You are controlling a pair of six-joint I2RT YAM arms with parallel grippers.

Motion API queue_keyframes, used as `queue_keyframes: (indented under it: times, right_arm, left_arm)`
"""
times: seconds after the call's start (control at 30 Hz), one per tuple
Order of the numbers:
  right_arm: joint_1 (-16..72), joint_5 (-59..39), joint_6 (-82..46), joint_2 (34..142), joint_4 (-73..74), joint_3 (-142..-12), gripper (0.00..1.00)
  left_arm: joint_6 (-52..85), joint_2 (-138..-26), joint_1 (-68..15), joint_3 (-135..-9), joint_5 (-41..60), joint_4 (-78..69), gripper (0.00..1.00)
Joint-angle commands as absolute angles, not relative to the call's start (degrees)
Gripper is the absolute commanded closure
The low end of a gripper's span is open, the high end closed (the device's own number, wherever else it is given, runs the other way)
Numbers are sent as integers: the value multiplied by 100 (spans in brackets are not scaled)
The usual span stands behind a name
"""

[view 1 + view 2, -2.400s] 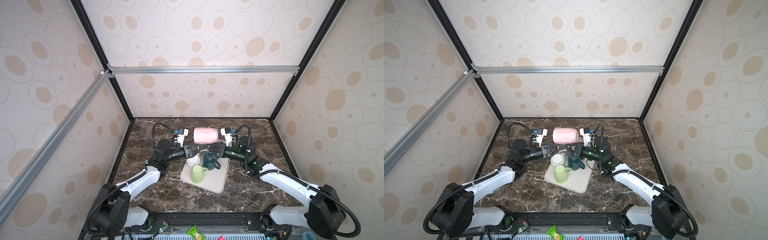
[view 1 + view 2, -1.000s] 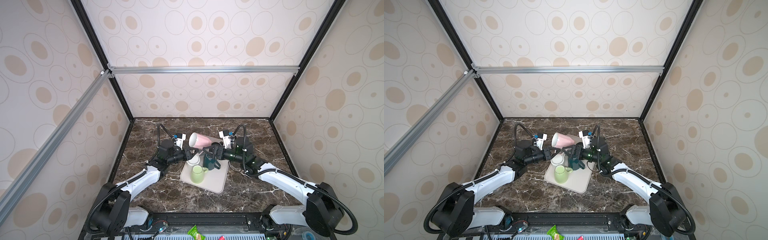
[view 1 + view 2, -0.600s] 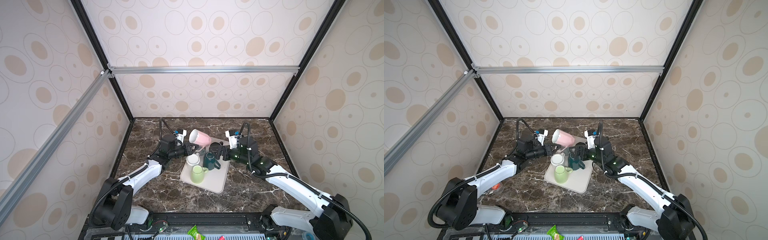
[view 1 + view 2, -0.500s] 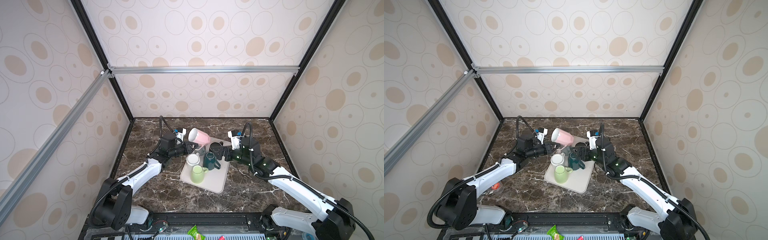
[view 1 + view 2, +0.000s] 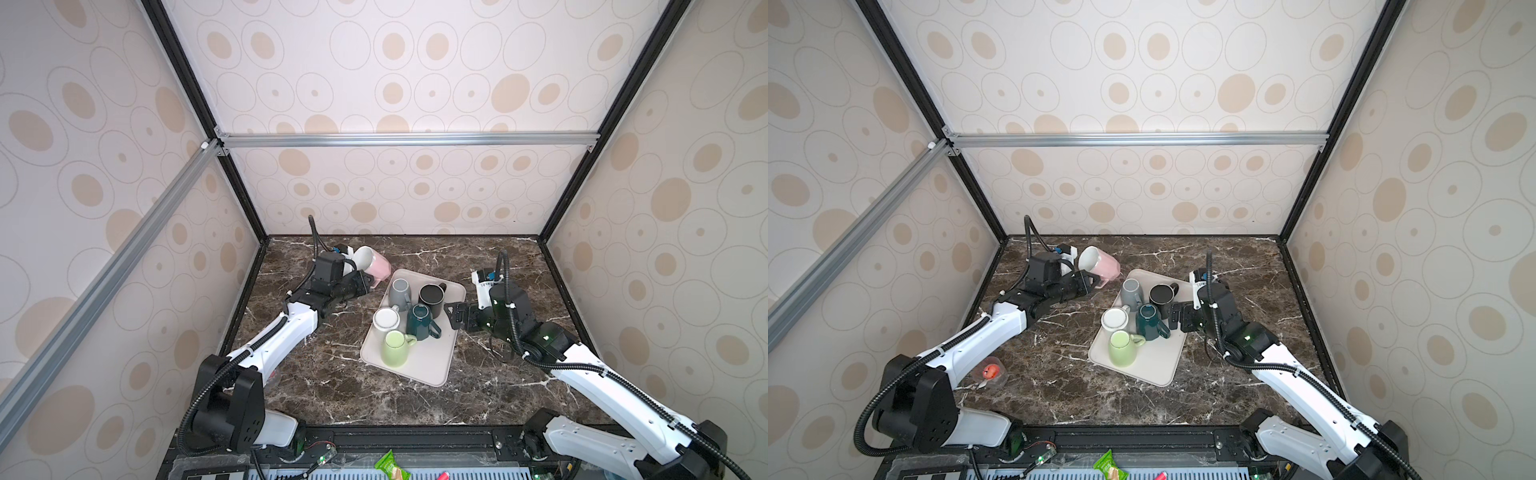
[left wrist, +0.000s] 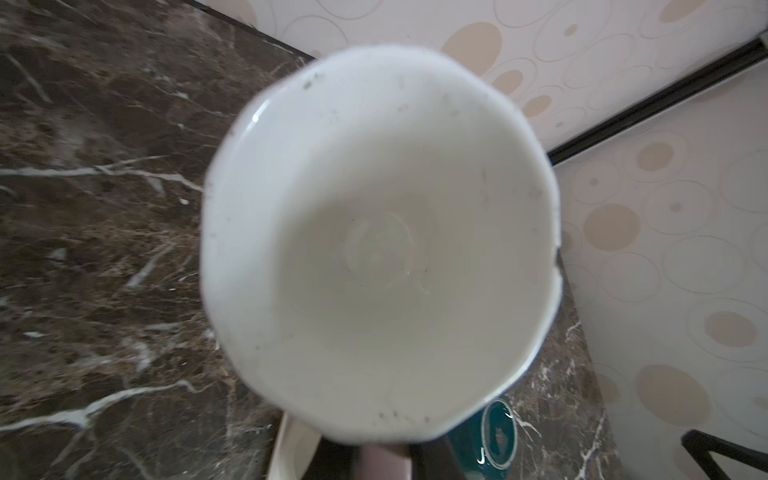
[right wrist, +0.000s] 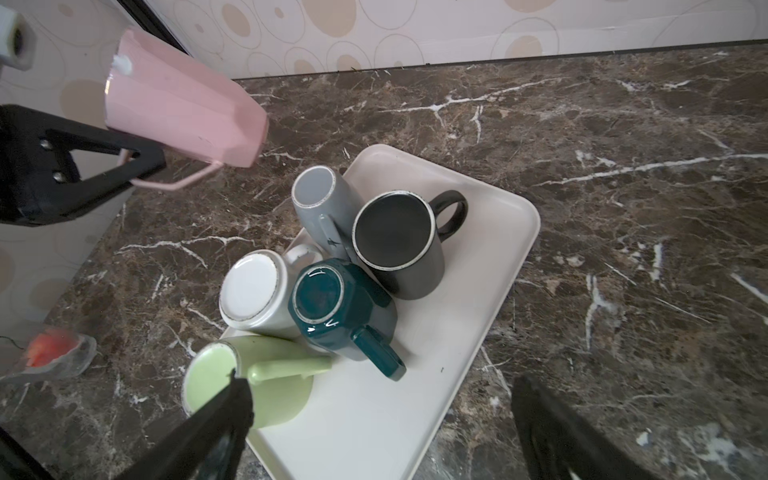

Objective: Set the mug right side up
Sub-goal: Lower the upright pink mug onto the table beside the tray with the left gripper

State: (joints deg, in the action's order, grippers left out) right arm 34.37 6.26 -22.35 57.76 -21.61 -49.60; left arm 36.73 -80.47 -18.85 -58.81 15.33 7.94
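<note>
My left gripper lowers and tips its fingers down next, standing the pink mug [image 5: 377,264] on bare marble beside the tray, then releases it. The mug's base still points sideways.
The pink mug [image 5: 377,264] [image 5: 1102,262] [image 7: 178,112] hangs tilted above the marble, left of the tray's far corner. Its white inside [image 6: 374,241] faces up and back towards the left wrist camera. My left gripper [image 5: 368,283] [image 5: 1090,283] [image 6: 386,455] is shut on the mug's thin pink handle [image 7: 174,183], below the body. My right gripper [image 5: 453,318] [image 5: 1177,318] [image 7: 382,399] stands open over the tray's right edge, holding nothing.
The beige tray [image 5: 424,365] [image 7: 374,415] carries a grey mug [image 7: 320,199], a white mug [image 7: 249,291] and a teal mug [image 7: 328,303], all bottom up, an upright black mug [image 7: 395,228] and a green mug [image 7: 266,386]. A clear cup with something red [image 5: 990,372] sits front left.
Both grippers held the pink mug level above the tray. The right one let go and drew back right; the left carried the mug back-left and tilted its mouth upward.
</note>
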Motion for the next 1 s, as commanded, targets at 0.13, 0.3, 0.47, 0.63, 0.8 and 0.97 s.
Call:
queue_keyframes:
  times: [0.13, 0.3, 0.47, 0.63, 0.8, 0.97]
  right_arm:
    - [3444, 955, -2048, 5817, -2478, -5072, 0]
    - [3437, 966, -2047, 5957, -2524, -5081, 0]
    - [3432, 963, -2069, 6069, -2554, -5060, 0]
    - [3411, 864, -2096, 6166, -2526, -5027, 0]
    - [3402, 800, -2126, 6300, -2527, -5023, 0]
    - [3401, 737, -2236, 6422, -2459, -4968, 0]
  left_arm:
    - [2932, -8057, -1781, -6636, -296, 1526, 100]
    - [2927, -8094, -1767, -6372, -1013, 1522, 100]
    - [2978, -8216, -1749, -6021, -1353, 1308, 100]
    - [3067, -8306, -1732, -5724, -1477, 1076, 100]
    - [3078, -8466, -1706, -5555, -1538, 923, 100]
    - [3023, -8722, -1704, -5556, -1503, 871, 100]
